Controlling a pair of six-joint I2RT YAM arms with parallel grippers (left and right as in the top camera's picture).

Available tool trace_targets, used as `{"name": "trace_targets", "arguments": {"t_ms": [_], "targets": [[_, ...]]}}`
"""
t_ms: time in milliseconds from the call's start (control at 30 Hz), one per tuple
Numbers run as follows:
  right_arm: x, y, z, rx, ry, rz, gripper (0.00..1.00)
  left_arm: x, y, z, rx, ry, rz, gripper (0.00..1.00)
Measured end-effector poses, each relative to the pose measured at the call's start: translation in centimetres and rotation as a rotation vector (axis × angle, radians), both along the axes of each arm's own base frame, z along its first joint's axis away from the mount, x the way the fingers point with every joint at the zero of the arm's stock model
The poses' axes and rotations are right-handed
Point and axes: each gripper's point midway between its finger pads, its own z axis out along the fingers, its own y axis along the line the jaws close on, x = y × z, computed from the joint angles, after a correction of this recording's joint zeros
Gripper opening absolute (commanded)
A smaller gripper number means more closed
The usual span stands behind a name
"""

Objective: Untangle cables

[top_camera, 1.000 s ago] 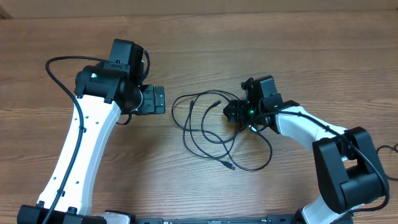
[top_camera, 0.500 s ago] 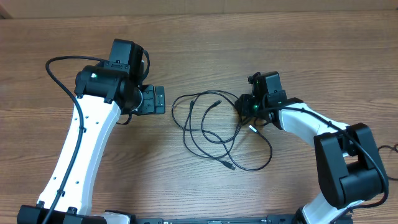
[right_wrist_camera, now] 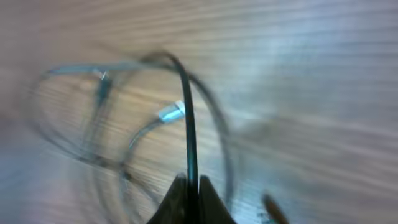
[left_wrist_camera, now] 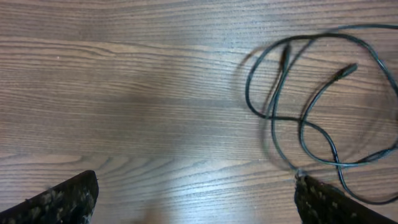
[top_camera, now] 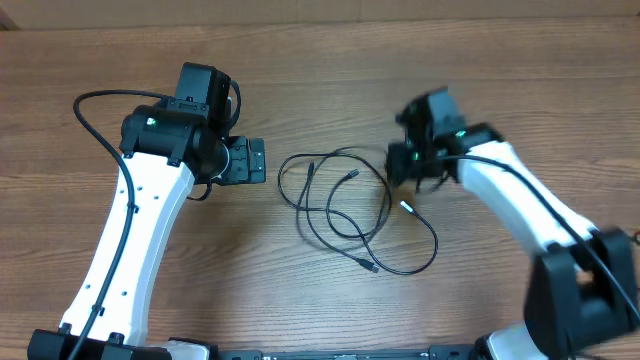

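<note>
The robot's right gripper will next lift to the right in the overhead view and release its piece of cable by the other dark cable, because that piece lies over the loops.
Thin black cables lie in overlapping loops mid-table, with a white-tipped end and a black plug at the right and front. My right gripper is at the loops' right edge, blurred by motion. In the right wrist view it is shut on one black cable strand, with the white tip beyond it. My left gripper stands wide open left of the tangle, holding nothing. The left wrist view shows its fingertips far apart and the loops ahead at upper right.
Bare wooden tabletop surrounds the cables. The left arm's own black lead arcs over the table's left side. Another dark cable shows at the far right edge.
My right gripper has shut on a cable strand and swung up and to the right, while the right side of the loops has stayed nearly in place. The left arm has stayed put.
</note>
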Motion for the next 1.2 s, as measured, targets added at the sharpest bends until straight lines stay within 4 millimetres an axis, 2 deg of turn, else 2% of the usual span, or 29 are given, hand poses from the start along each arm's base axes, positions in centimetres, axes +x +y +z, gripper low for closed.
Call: {"name": "trace_targets", "arguments": {"t_ms": [33, 67, 133, 167, 233, 267, 300, 400, 700, 767, 833, 933, 1000, 1067, 1100, 1133, 1167, 1200], "targets": [[1.5, 0.4, 6.7, 0.025, -0.148, 0.024, 0.04, 0.0, 0.0, 0.0, 0.000, 0.002, 0.000, 1.00], [2.0, 0.4, 12.7, 0.048, -0.280, 0.033, 0.04, -0.1, 0.0, 0.0, 0.000, 0.003, 0.000, 1.00], [1.9, 0.3, 19.3, 0.084, -0.438, 0.036, 0.04, 0.0, 0.0, 0.0, 0.000, 0.002, 0.000, 1.00], [1.3, 0.1, 23.7, 0.108, -0.549, 0.035, 0.04, 0.0, 0.0, 0.0, 0.000, 0.002, 0.000, 1.00], [0.3, -0.3, 28.4, 0.138, -0.669, 0.033, 0.04, 0.0, 0.0, 0.0, 0.000, 0.002, 0.000, 1.00], [-0.2, -0.5, 29.9, 0.147, -0.707, 0.032, 0.04, 0.0, 0.0, 0.0, 0.000, 0.001, 0.000, 1.00], [-1.4, -0.8, 33.1, 0.172, -0.789, 0.028, 0.04, 0.0, 0.0, 0.0, 0.000, 0.002, 0.000, 1.00], [-2.7, -1.2, 37.1, 0.216, -0.897, 0.012, 0.04, 0.0, 0.0, 0.0, 0.000, 0.002, 0.000, 1.00], [-4.9, -2.1, 46.9, 0.343, -1.176, -0.039, 0.04, 0.0, 0.0, 0.0, 0.000, 0.002, 0.000, 1.00], [-4.9, -2.8, 47.7, 0.329, -1.212, -0.082, 0.04, 0.0, 0.0, 0.0, 0.000, 0.002, 0.000, 1.00], [-4.3, -4.5, 48.3, 0.260, -1.257, -0.163, 0.04, 0.0, 0.0, 0.0, 0.000, 0.001, 0.000, 1.00], [-3.3, -8.0, 48.7, 0.073, -1.319, -0.314, 0.04, 0.0, 0.0, 0.0, 0.000, 0.002, 0.000, 1.00], [-3.1, -11.1, 49.3, -0.090, -1.364, -0.440, 0.04, 0.0, 0.0, 0.0, 0.000, 0.002, 0.000, 1.00], [-3.5, -16.7, 49.3, -0.415, -1.360, -0.613, 0.04, 0.0, 0.0, 0.0, 0.000, 0.002, 0.000, 1.00], [-3.6, -17.7, 49.2, -0.477, -1.348, -0.640, 0.04, 0.0, 0.0, 0.0, 0.000, 0.002, 0.000, 1.00], [-3.8, -20.1, 48.9, -0.591, -1.312, -0.706, 0.04, 0.0, 0.0, 0.0, 0.000, 0.002, 0.000, 1.00], [-3.9, -21.5, 48.6, -0.658, -1.284, -0.748, 0.04, 0.0, 0.0, 0.0, 0.000, 0.002, 0.000, 1.00], [-3.9, -24.1, 47.8, -0.770, -1.222, -0.818, 0.04, 0.0, 0.0, 0.0, 0.000, 0.002, 0.000, 1.00]]}}
